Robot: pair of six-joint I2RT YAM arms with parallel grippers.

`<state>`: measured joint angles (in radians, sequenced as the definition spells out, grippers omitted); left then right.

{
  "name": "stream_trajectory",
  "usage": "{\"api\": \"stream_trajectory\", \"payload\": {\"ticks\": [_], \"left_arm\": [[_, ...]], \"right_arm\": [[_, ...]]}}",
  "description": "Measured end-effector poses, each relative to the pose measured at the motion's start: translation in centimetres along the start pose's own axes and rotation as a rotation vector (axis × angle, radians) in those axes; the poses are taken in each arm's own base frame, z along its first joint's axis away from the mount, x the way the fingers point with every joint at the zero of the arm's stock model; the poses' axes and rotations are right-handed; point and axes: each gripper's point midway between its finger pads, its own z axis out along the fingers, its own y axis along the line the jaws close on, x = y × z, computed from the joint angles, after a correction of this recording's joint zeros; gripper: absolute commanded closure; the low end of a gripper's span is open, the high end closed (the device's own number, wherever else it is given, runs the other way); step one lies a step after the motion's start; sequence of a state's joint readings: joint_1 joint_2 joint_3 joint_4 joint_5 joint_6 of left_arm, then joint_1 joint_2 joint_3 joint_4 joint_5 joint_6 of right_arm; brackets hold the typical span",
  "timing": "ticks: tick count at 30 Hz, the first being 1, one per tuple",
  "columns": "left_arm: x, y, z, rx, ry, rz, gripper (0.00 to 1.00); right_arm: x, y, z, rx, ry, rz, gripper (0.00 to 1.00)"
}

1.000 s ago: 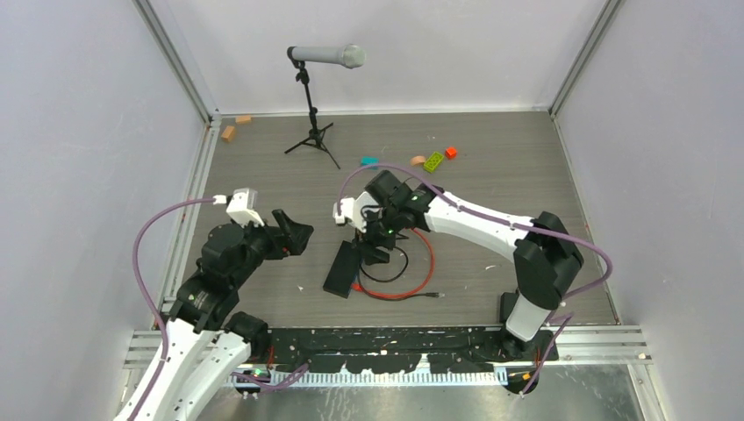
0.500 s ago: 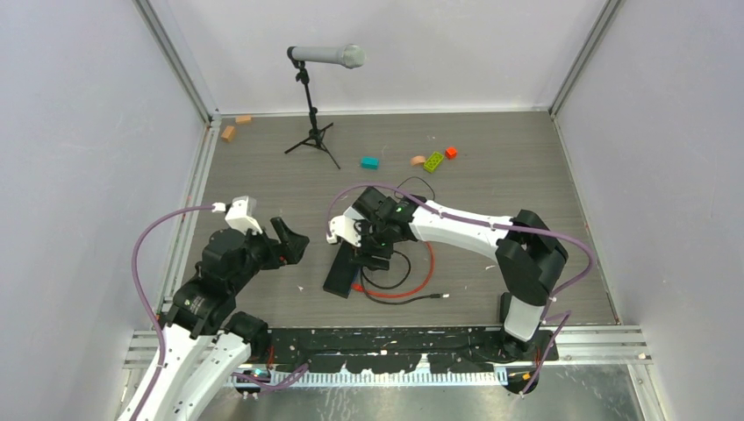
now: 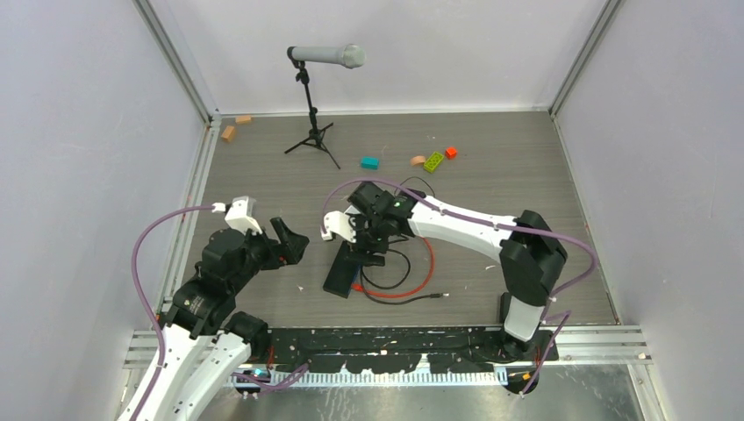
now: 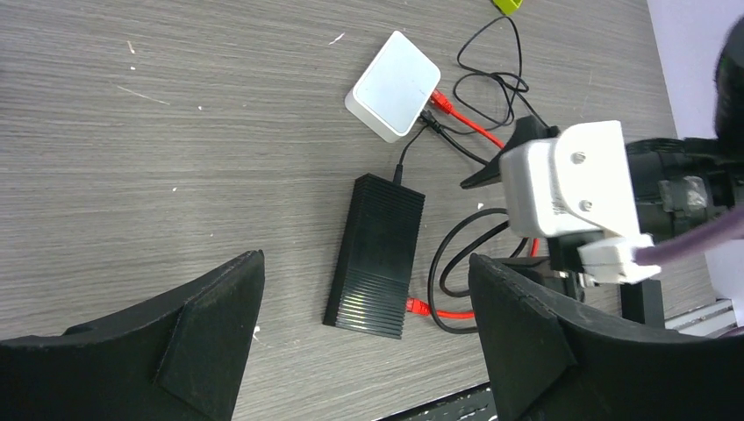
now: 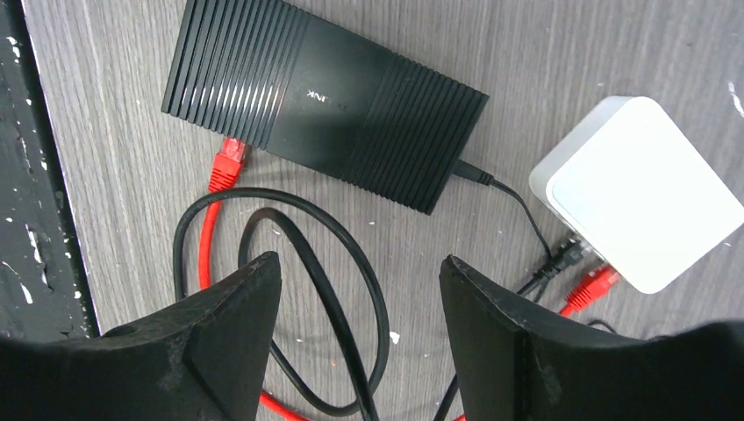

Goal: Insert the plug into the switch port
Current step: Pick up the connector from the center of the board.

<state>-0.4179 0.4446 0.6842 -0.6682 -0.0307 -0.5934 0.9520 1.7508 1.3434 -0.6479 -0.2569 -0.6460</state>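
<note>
My right gripper will next move down at a slant with its fingers open around the parts of the cable, which run between them, and then close. It will do so because the coiled black cable is just below it.
The flat black switch box [image 5: 325,96] lies on the table, in the left wrist view too [image 4: 377,254]. The plug [image 5: 230,162] on the red cable [image 3: 430,259] sits end-on against the box's long edge; the switch port itself is hidden on that edge. My right gripper [image 5: 358,263] hovers open just above the coiled black cable [image 5: 289,289], beside the box, holding nothing. My left gripper [image 4: 366,260] is open and empty, well to the left of the box [image 3: 338,272] and pointing at it.
A white square box [image 5: 645,189] with a red and a black connector plugged in lies next to the switch. A microphone stand [image 3: 311,114] and several small coloured blocks [image 3: 433,161] stand at the back. A black cable's loose end [image 3: 439,296] lies near the front.
My right gripper has come down slightly and turned a little, with its jaws a touch wider. My left arm drew back slightly, then held still.
</note>
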Motion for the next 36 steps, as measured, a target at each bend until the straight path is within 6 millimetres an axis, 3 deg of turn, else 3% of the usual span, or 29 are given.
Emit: {"api": "stream_trajectory", "payload": {"ticks": [4,9,11,16,18,21,27,33,36], "left_arm": [[0.1,0.1,0.0,-0.004,0.006,0.004,0.12],[0.4,0.4,-0.1,-0.011,0.013,0.022,0.12],[0.5,0.5,-0.2,-0.015,0.018,0.026,0.11],[0.4,0.5,-0.3,-0.016,0.019,0.031,0.11],[0.3,0.5,-0.4,-0.016,0.018,0.031,0.11],[0.3,0.4,-0.4,-0.015,0.018,0.031,0.11],[-0.2,-1.0,0.0,0.049,0.011,0.019,0.12],[-0.9,-3.9,0.8,0.181,0.015,0.001,0.12],[-1.2,-5.7,1.1,0.279,0.009,0.008,0.12]], "right_arm": [[0.4,0.2,1.6,-0.059,0.047,0.021,0.29],[3.1,1.1,4.0,-0.113,0.145,0.047,0.32],[3.5,1.1,4.3,-0.115,0.159,0.047,0.4],[3.4,0.9,4.4,-0.112,0.156,0.039,0.81],[3.4,0.9,4.2,-0.1,0.146,0.036,0.9],[3.5,1.3,2.8,-0.061,0.112,0.025,0.99],[3.4,1.1,-2.8,0.172,-0.069,-0.005,0.99],[2.8,-2.2,-7.9,0.507,-0.296,0.067,1.0],[3.6,-3.9,-8.8,0.637,-0.351,0.16,1.0]]}}
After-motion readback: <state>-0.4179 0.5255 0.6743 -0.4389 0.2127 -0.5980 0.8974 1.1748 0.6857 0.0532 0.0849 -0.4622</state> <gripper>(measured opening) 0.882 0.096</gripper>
